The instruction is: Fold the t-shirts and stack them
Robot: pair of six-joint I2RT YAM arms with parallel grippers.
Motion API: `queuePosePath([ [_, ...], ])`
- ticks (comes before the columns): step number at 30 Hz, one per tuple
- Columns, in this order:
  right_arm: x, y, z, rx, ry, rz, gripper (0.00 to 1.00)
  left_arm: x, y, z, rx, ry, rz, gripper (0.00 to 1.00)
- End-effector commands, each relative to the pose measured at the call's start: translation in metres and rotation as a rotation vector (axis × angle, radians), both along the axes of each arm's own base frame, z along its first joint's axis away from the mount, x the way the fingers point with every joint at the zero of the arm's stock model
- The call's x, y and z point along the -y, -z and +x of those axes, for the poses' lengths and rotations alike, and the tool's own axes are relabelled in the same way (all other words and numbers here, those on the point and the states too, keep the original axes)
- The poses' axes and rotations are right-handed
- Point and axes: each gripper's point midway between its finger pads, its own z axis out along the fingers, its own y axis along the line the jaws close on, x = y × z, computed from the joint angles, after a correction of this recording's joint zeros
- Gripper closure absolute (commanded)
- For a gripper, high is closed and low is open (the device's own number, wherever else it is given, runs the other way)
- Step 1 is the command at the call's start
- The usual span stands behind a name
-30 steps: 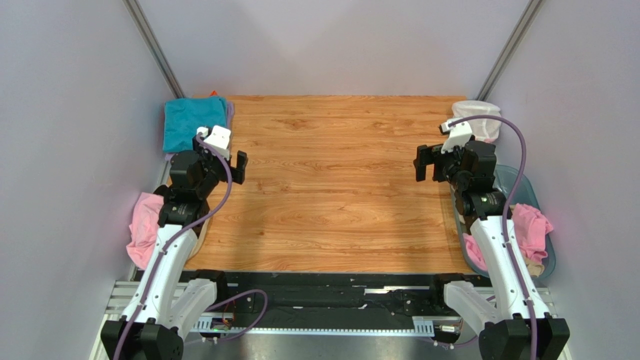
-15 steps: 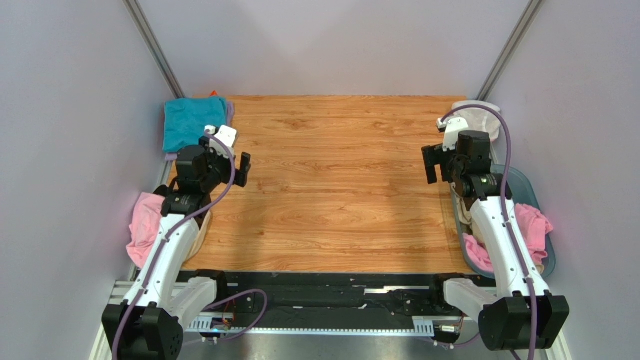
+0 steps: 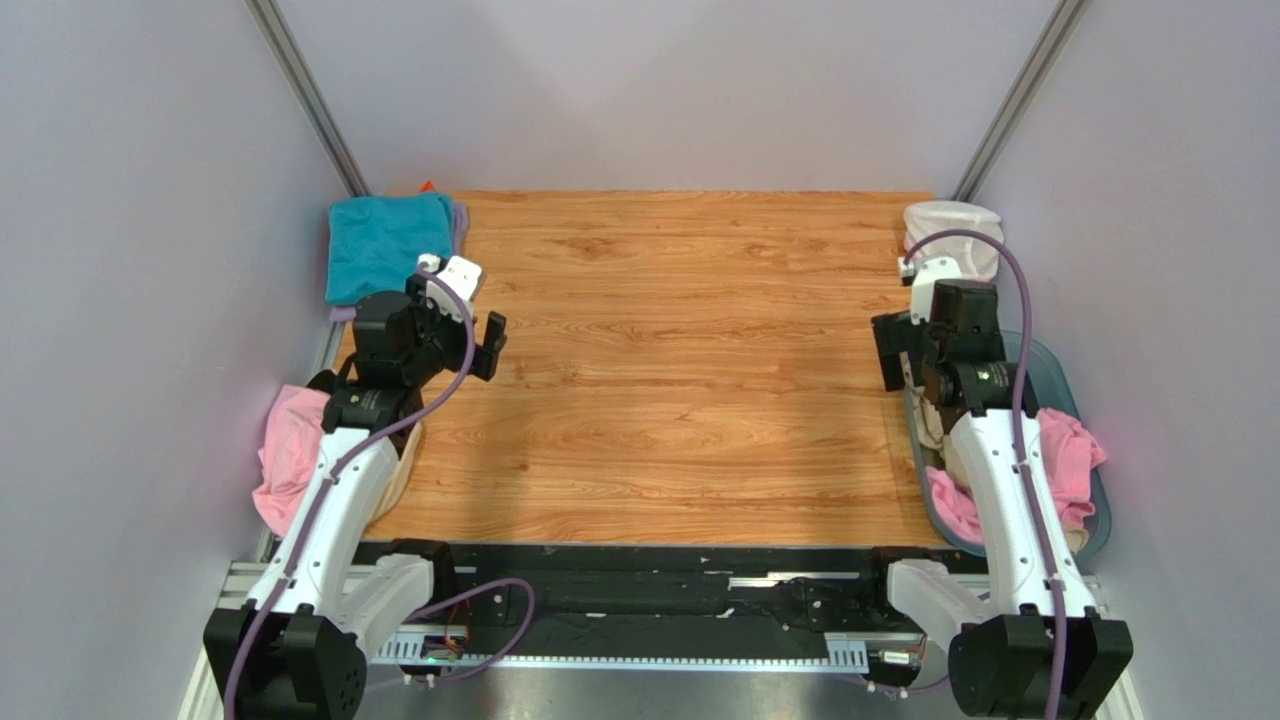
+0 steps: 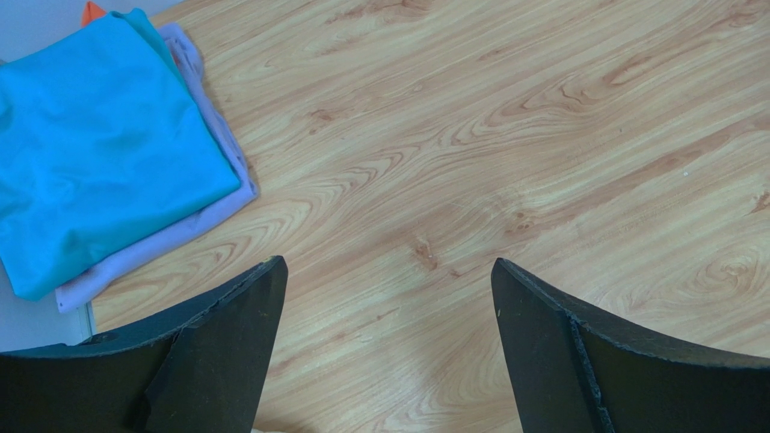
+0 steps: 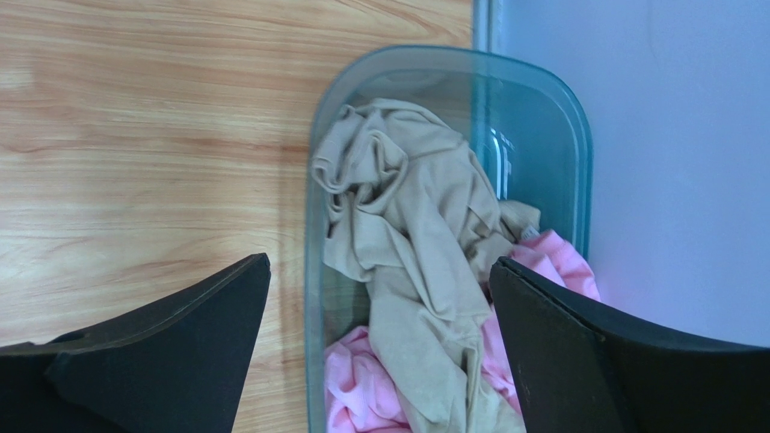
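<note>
The tan-beige t-shirt lies on the pink t-shirts. My right gripper needs to move past the tub's rim and down onto the middle folds of the tan-beige t-shirt (image 5: 425,234).
A folded teal t-shirt (image 3: 379,243) lies on a folded lilac one (image 4: 181,230) at the table's far left corner; the teal shirt (image 4: 99,153) fills the upper left of the left wrist view. My left gripper (image 3: 484,333) is open and empty over bare wood, its fingertips (image 4: 258,298) just right of that stack. A crumpled tan-beige t-shirt (image 5: 425,234) and pink t-shirts (image 5: 370,388) lie in the bluish tub (image 5: 542,99). My right gripper (image 5: 380,280) is open and empty above the tub's left rim. A pink t-shirt (image 3: 289,450) hangs at the left table edge.
The clear bluish tub (image 3: 1052,375) stands at the right table edge, with pink cloth (image 3: 1070,450) in it. A white net pouch (image 3: 953,225) sits at the far right corner. An orange bit (image 4: 90,13) peeks out behind the teal stack. Grey walls close both sides.
My right gripper has swung right from over the wood to above the tub. My left gripper has shifted a little right and toward the near edge.
</note>
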Motion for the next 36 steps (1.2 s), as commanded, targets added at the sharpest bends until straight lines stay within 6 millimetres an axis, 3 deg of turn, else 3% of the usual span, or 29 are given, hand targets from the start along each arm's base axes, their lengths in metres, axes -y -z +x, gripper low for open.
queuePosePath([
  [1, 0.036, 0.001, -0.017, -0.015, 0.119, -0.001, 0.01, -0.002, -0.021, 0.006, 0.045, -0.001, 0.015, 0.07],
  [8, 0.073, 0.019, -0.044, -0.211, 0.185, 0.157, 0.09, -0.008, -0.019, 0.012, 0.039, -0.005, 0.070, 0.07],
  [12, 0.076, 0.024, -0.056, -0.308, 0.164, 0.173, 0.21, -0.009, -0.015, 0.017, 0.027, 0.007, 0.097, 0.08],
  [17, 0.071, 0.036, -0.063, -0.341, 0.110, 0.172, 0.27, -0.006, -0.003, 0.018, -0.014, 0.031, 0.105, 0.09],
  [24, 0.088, 0.074, -0.050, -0.405, 0.102, 0.176, 0.35, -0.007, 0.001, 0.024, -0.042, 0.019, 0.103, 0.10],
  [36, 0.109, 0.104, -0.011, -0.446, 0.088, 0.207, 0.38, -0.014, 0.009, 0.034, -0.066, -0.017, 0.128, 0.11],
])
